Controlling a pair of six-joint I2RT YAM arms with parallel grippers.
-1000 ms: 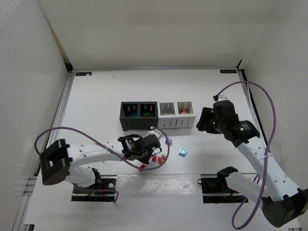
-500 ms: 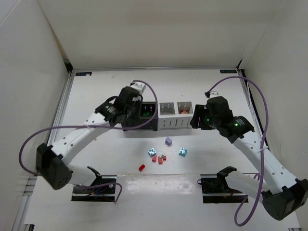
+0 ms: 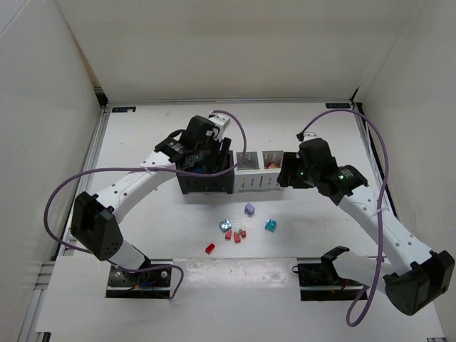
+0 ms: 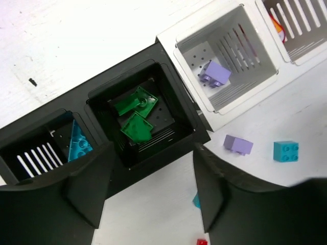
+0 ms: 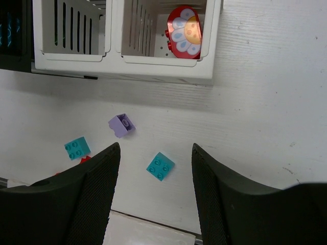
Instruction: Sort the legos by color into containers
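The small green piece lies loose among red bricks, so my right gripper swings back and down, left in the top view, onto it next.
My left gripper hovers over the black containers, open, nothing between its fingers. Below it the right black bin holds green legos; the left black bin holds a light blue brick. The white containers hold a lilac brick and a red piece with a flower print. My right gripper hangs open just in front of the white bins. Loose on the table lie a lilac brick, two light blue bricks and red bricks.
White enclosure walls ring the table. The arm bases sit on a lighter strip at the near edge. A purple cable loops off the left arm and another off the right arm.
My left arm has swung from the loose bricks near the front up over the black bins, and its gripper has gone from shut to open. The right gripper edged left toward the white bins.
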